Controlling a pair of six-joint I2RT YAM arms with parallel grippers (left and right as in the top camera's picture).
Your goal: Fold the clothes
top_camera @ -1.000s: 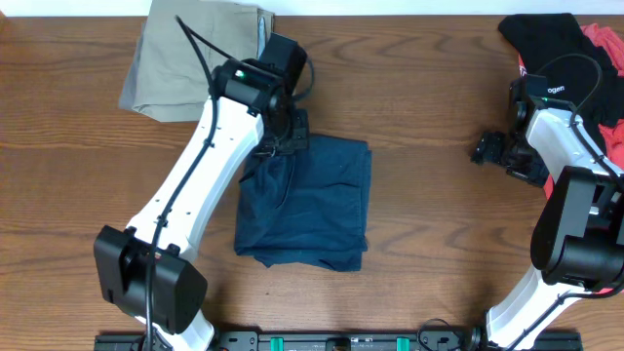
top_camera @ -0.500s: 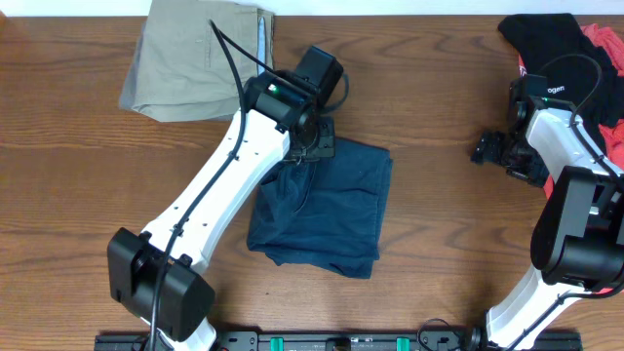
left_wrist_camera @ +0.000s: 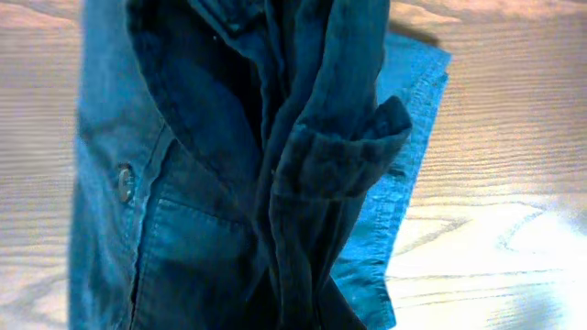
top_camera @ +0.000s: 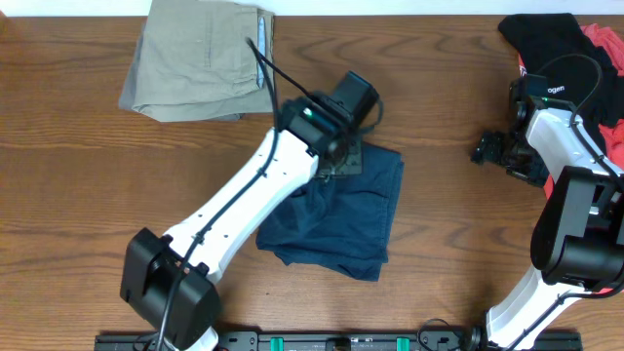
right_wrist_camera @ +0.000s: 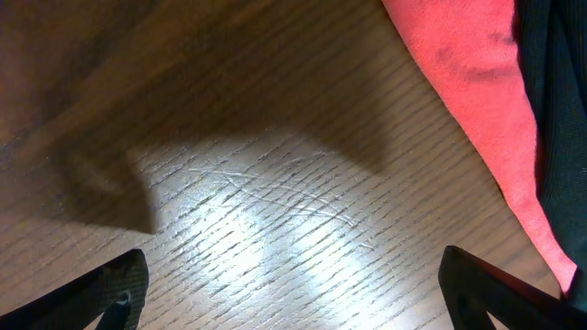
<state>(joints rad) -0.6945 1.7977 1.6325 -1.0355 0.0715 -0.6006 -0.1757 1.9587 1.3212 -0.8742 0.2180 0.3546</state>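
Note:
The lower layer [top_camera: 372, 202] [left_wrist_camera: 404, 179] is uncovered beside the held fold, so I will lower my left gripper toward it, to the right in the overhead view, and let go of the cloth.
The dark navy shorts [top_camera: 343, 216] lie folded on the table's middle. My left gripper [top_camera: 343, 161] is shut on their upper left corner; in the left wrist view the bunched navy cloth [left_wrist_camera: 312, 174] with a button [left_wrist_camera: 124, 182] fills the middle of the frame, with bare wood on both sides, and partly hides the fingers. The folded khaki shorts [top_camera: 200, 57] lie at the back left. The black T-shirt [top_camera: 546, 39] and the coral-red garment [top_camera: 606, 49] are heaped at the back right. My right gripper [top_camera: 492, 148] is open and empty over bare wood, its fingertips [right_wrist_camera: 115, 293] wide apart beside the coral-red cloth [right_wrist_camera: 477, 101].
The wooden table [top_camera: 88, 185] spreads around the garments. A black rail [top_camera: 341, 341] runs along the front edge. The right arm's base [top_camera: 575, 244] stands at the right front.
My left gripper has dragged the navy shorts to the right across the table. The right arm has not moved.

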